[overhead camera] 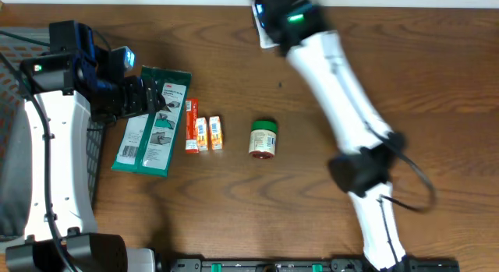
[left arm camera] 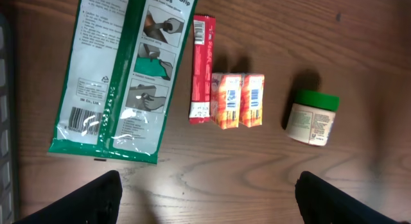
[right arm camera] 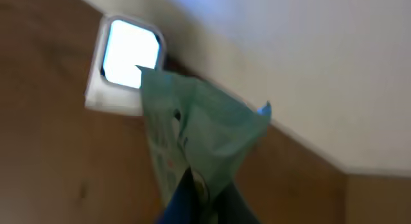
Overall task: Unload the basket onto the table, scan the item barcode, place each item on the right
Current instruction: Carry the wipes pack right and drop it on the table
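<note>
My right gripper will next swing from the scanner [right arm camera: 122, 67] to the right in the overhead view, then down to release the packet on the bare tabletop.
A pale green packet [right arm camera: 196, 128], blurred, sticks up out of my right gripper [right arm camera: 209, 195], which is shut on its lower end. Just behind the packet's top corner is a white scanner [right arm camera: 122, 67] with a bright lit window, at the far edge of the table by the wall. In the overhead view the right gripper [overhead camera: 270, 22] is at the top edge, its fingers hidden under the arm. My left gripper [left arm camera: 209, 205] hangs open over bare wood, below a green glove packet [left arm camera: 122, 70] whose barcode faces up.
A red box [left arm camera: 202, 70], two orange boxes [left arm camera: 237, 99] and a green-lidded jar [left arm camera: 311, 118] lie in a row at mid table. A grey wire basket [overhead camera: 9, 139] stands at the left edge beside the left arm [overhead camera: 54, 147].
</note>
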Controlling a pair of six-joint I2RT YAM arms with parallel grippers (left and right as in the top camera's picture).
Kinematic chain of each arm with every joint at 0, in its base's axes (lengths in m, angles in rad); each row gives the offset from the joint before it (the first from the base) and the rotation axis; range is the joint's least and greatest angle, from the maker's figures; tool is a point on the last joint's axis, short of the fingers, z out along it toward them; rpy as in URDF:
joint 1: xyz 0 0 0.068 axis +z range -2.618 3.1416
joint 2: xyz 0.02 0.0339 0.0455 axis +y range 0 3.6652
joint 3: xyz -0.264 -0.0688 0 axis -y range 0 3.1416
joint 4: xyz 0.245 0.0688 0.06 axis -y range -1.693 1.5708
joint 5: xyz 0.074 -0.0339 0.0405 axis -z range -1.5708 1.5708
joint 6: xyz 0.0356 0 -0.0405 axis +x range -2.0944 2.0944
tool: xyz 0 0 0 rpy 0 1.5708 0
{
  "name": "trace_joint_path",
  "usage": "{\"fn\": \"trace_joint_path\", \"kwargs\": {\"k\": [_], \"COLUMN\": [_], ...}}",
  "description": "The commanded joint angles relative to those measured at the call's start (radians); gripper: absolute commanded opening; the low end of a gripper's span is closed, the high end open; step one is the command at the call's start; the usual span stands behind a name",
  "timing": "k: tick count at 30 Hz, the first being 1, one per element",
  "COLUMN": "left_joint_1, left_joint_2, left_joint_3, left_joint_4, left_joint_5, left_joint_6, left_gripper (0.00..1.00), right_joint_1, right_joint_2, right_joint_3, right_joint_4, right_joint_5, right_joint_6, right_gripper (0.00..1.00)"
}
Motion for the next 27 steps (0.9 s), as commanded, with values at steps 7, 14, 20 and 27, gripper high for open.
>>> {"fn": "trace_joint_path", "kwargs": {"k": [7, 14, 20, 27], "left_joint_1": [0.000, 0.000, 0.000, 0.000], "left_joint_2": [-0.014, -0.014, -0.014, -0.014], "left_joint_3": [-0.003, -0.003, -0.003, -0.003], "left_joint_4": [-0.003, -0.003, -0.003, -0.003], "left_joint_5": [0.005, 0.005, 0.005, 0.005], "left_joint_6": [-0.005, -0.005, -0.005, -0.005], "left_gripper": [0.87, 0.87, 0.87, 0.87], "right_joint_1": [-0.372, -0.608, -0.785, -0.908], "right_joint_2": [-0.017, -0.014, -0.014, -0.014], "right_joint_3": [-0.064, -0.392, -0.704, -0.834], "right_joint_4": [-0.411, -0.326, -0.123, -0.034], "right_joint_5": [-0.379, -0.377, -0.336, -0.348], "right_joint_6": [0.194, 0.195, 0.194, 0.193], "right_gripper": [0.01, 0.01, 0.01, 0.79]}}
